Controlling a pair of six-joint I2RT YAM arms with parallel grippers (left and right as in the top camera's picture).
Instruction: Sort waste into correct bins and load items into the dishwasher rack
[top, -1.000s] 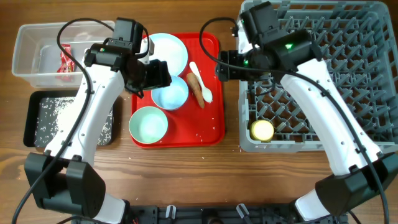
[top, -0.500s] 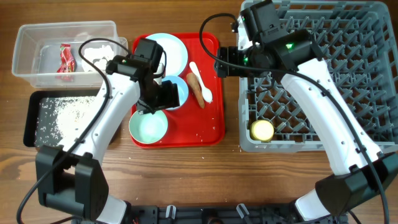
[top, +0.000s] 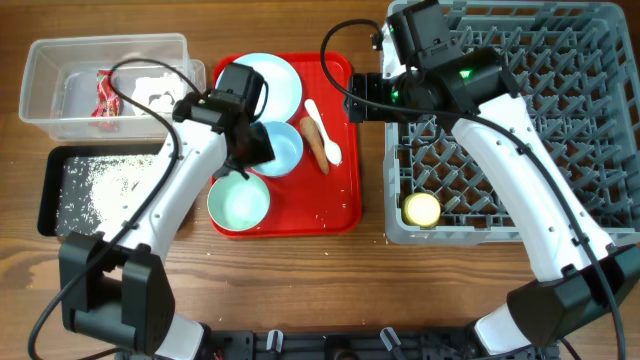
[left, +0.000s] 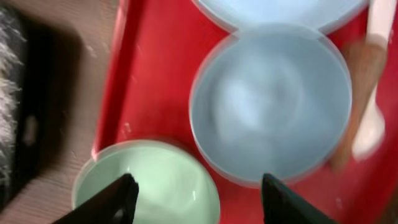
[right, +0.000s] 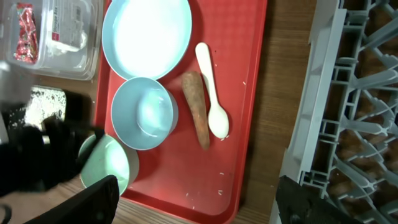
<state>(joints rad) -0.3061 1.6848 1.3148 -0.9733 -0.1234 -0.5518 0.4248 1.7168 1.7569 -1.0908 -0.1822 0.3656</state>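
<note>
Next, my right gripper moves back and to the left in the overhead view, then down onto the mint-green bowl's rack-side rim (top: 268, 204) (right: 129, 170), where bare tray leaves finger room.
My left gripper (top: 243, 166) is open and empty, hovering over the gap between the mint-green bowl (top: 240, 202) and the pale bowl (top: 285, 150) on the red tray; the left wrist view shows its jaws (left: 198, 186) above the mint bowl (left: 155, 190) and the pale bowl (left: 270, 102). The plate (top: 282, 80), the carrot-like stick (top: 316, 143) and the white spoon (top: 326, 132) also lie on that tray. My right gripper (top: 358, 97) is open and empty above the tray's right edge (right: 199, 193). The yellow cup (top: 421, 209) sits in the grey rack (top: 560, 120).
The clear tub (top: 45, 85) at the far left holds the red-and-white wrapper (top: 103, 95) and the tissue (top: 152, 95). The black tray (top: 52, 195) in front of it holds rice grains (top: 100, 185). A few grains lie on the red tray (top: 335, 200).
My left arm has swung right and nearer, from beside the tub to over the bowls. The right arm has barely moved.
</note>
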